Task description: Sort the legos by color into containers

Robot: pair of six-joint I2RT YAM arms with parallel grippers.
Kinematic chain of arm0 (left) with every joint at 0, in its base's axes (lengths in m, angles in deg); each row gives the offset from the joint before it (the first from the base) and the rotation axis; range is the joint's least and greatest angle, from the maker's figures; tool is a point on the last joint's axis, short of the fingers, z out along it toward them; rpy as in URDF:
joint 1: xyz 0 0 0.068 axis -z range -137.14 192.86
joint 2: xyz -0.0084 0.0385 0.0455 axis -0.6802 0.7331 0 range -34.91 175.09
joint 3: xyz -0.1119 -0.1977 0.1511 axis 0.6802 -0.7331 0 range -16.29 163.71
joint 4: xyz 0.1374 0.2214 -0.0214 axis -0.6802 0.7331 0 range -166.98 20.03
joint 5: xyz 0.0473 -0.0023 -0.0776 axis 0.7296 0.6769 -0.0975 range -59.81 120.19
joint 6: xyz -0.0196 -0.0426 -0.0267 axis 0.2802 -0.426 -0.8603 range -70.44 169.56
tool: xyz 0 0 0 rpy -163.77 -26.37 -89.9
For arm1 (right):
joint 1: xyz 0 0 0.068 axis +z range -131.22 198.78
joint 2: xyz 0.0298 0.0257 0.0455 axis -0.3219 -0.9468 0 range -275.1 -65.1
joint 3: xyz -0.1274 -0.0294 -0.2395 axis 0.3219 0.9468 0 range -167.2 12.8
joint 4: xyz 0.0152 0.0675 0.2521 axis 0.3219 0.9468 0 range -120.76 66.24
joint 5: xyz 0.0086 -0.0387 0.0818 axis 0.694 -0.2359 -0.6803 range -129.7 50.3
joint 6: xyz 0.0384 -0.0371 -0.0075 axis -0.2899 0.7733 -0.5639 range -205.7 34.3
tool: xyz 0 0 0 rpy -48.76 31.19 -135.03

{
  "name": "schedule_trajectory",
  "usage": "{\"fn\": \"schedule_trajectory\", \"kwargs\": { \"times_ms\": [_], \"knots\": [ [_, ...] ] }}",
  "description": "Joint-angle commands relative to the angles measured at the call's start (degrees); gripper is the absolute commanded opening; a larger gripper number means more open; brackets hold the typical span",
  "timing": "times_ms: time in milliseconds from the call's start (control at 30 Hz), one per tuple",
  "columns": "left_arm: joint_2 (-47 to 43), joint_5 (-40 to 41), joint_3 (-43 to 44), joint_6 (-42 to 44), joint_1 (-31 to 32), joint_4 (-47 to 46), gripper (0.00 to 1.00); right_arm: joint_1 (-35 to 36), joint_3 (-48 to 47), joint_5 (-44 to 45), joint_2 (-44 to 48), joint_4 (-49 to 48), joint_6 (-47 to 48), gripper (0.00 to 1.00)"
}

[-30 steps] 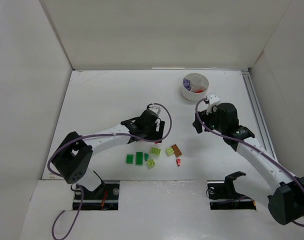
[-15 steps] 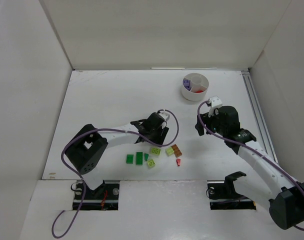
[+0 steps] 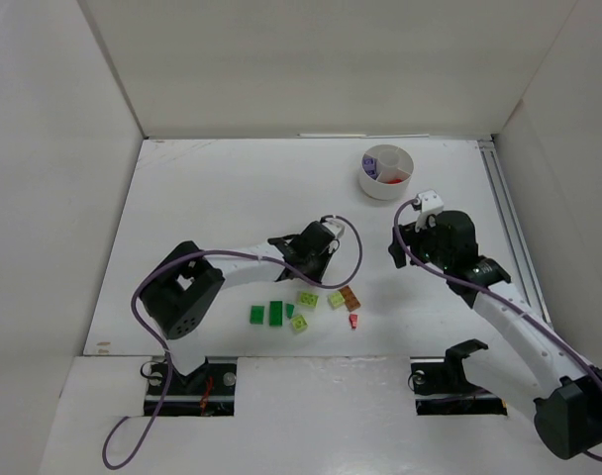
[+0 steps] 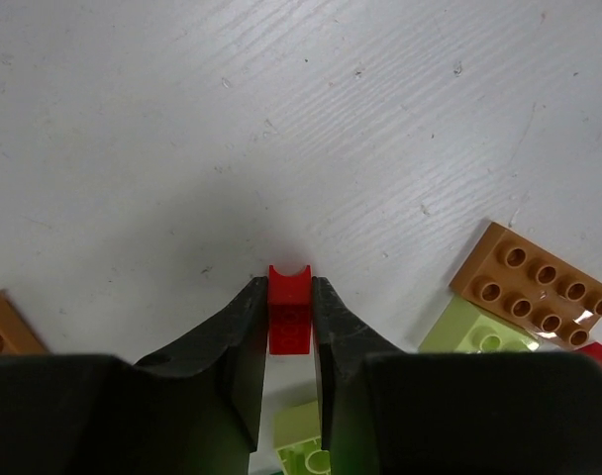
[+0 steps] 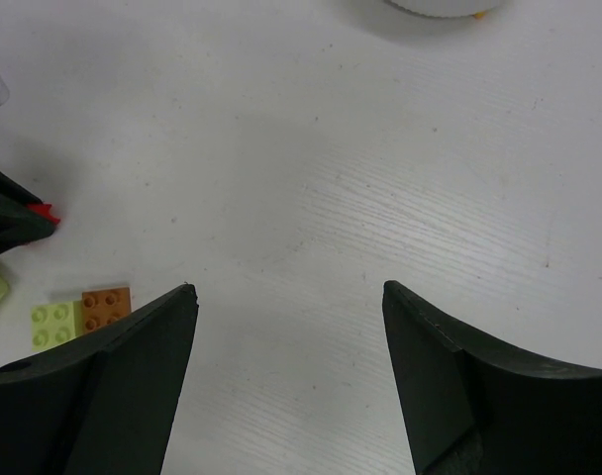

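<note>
The left gripper needs to rise next and carry the lego outward over the dish's near red section (image 3: 392,180) to let go of it, because red pieces are already in the round dish.
A small red lego (image 4: 289,319) sits on the white table, pinched between the black fingers of my left gripper (image 4: 289,287), which is shut on it. From above, that gripper (image 3: 314,265) is low over the table, just above the scattered legos: three dark green (image 3: 276,312), lime (image 3: 307,298), an orange-brown plate (image 3: 350,297) and another red one (image 3: 352,321). My right gripper (image 5: 286,289) hangs open over bare table with nothing between its fingers. The round white dish of containers (image 3: 385,172) stands at the back right, with purple and red pieces inside.
Beside the held lego lie an orange-brown plate (image 4: 534,292) and lime bricks (image 4: 476,332). The right wrist view shows the dish's rim (image 5: 435,8) at the top edge. White walls enclose the table on three sides.
My left gripper has closed from open onto the red lego, and its arm has shifted slightly right. The right arm has edged a little to the right, still open.
</note>
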Motion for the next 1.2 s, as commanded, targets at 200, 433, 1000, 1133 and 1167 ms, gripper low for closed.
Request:
{"fn": "schedule_trajectory", "kwargs": {
  "times_ms": [200,433,1000,1133,1167],
  "knots": [
    [-0.5,4.7,11.8,0.1,1.5,2.2,0.05,-2.0,-1.1,10.3,7.2,3.3,-5.6,0.85],
    [10.5,3.4,37.4,2.2,-2.4,3.3,0.04,-6.2,-3.0,28.2,15.3,7.3,-11.9,1.0],
    [36.2,-0.9,73.5,1.4,-4.3,-12.6,0.2,-8.3,-4.8,32.9,14.5,10.6,-13.1,1.0],
    [39.4,0.6,74.0,0.8,-4.3,-18.6,0.23,-8.3,-4.8,32.9,13.9,10.6,-13.1,1.0],
    [40.5,0.6,74.5,0.8,-4.8,-19.4,0.23,-8.3,-4.8,32.9,13.9,10.6,-13.1,1.0]
  ]
}}
